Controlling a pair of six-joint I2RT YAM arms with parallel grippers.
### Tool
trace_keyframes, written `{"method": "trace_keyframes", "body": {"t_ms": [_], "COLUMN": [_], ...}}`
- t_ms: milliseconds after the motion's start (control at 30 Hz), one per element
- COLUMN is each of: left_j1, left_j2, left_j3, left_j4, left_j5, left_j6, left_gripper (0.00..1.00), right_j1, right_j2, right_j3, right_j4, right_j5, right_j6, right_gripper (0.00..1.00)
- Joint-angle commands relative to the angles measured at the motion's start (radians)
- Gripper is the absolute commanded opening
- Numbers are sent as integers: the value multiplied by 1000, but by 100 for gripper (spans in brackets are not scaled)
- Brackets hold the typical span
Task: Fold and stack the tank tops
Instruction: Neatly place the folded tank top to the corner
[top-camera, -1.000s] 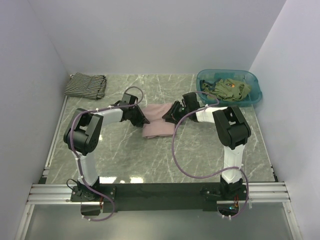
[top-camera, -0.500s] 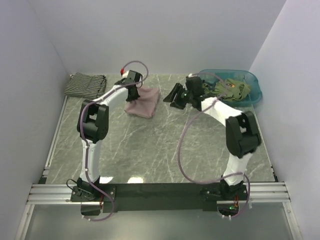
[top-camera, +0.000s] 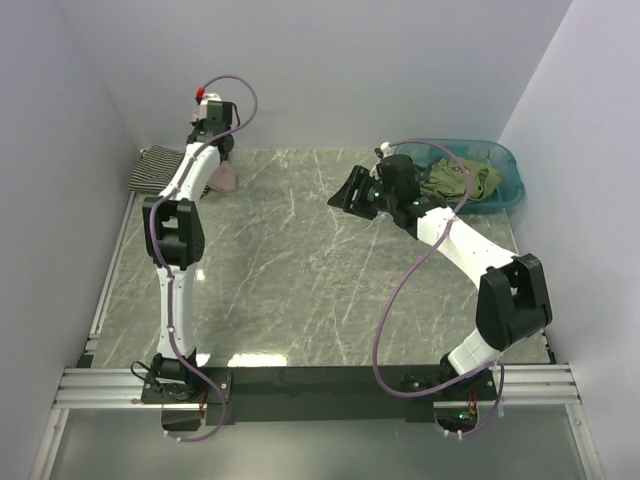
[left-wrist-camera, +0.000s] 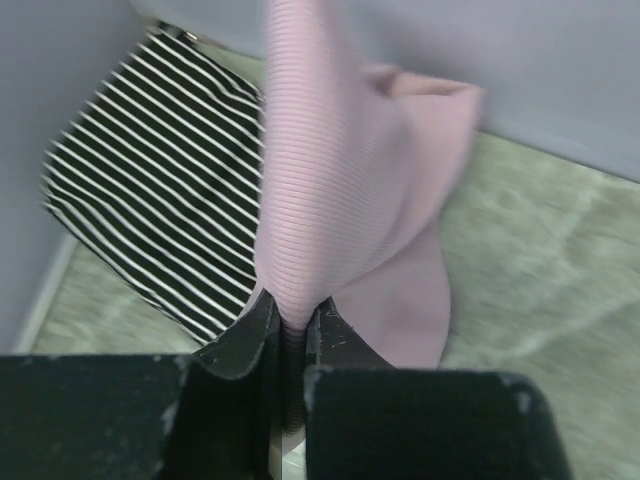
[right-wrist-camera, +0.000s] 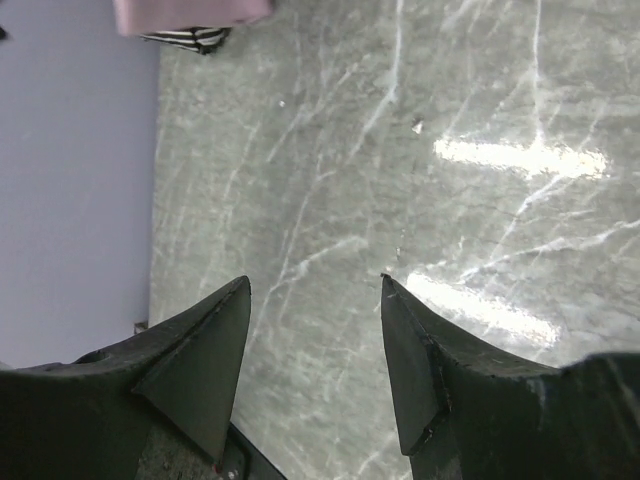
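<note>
The left gripper should carry the pink tank top left in the top view next, over the striped tank top, and let go of it there, because it hangs beside the striped one.
My left gripper (left-wrist-camera: 290, 310) is shut on the folded dusty pink tank top (left-wrist-camera: 340, 200), which hangs from it above the back left corner (top-camera: 224, 178). Just beneath and to the left lies the folded black-and-white striped tank top (left-wrist-camera: 160, 200), also seen on the table (top-camera: 158, 170). My right gripper (right-wrist-camera: 315, 285) is open with nothing between its fingers, raised over the marble table at the back right (top-camera: 350, 190). Olive green tank tops (top-camera: 455, 180) lie bunched in the basin.
A teal plastic basin (top-camera: 505, 165) stands at the back right corner. Lilac walls close in the table on the left, back and right. The marble tabletop (top-camera: 320, 270) stretches between the arms, with a metal rail along the near edge.
The left arm has carried the pink tank top from the table's middle to the back left, over the striped one. The right gripper let go of it, opened and rose.
</note>
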Motion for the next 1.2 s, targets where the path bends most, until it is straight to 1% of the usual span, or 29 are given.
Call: {"method": "trace_keyframes", "body": {"t_ms": [0, 300, 333, 500, 600, 1100, 1167], "left_j1": [21, 104, 119, 173, 211, 379, 399], "left_j2": [-4, -34, -45, -68, -85, -73, -68], "left_j3": [81, 112, 113, 121, 98, 113, 115], "left_j4": [42, 35, 33, 24, 33, 53, 58], "left_j5": [-5, 81, 121, 217, 288, 492, 503], "left_j6": [116, 148, 140, 106, 87, -13, -19], "left_gripper": [0, 0, 0, 0, 0, 0, 0], "right_j1": [5, 15, 17, 29, 37, 66, 69], "right_j2": [4, 25, 28, 35, 36, 119, 124], "right_j3": [17, 50, 57, 91, 105, 157, 165], "right_j4": [-12, -26, -29, -55, -63, -91, -94], "right_j5": [9, 17, 18, 40, 48, 74, 77], "right_j6": [-41, -42, -42, -53, -53, -62, -64], "right_gripper": [62, 62, 62, 62, 62, 62, 62]}}
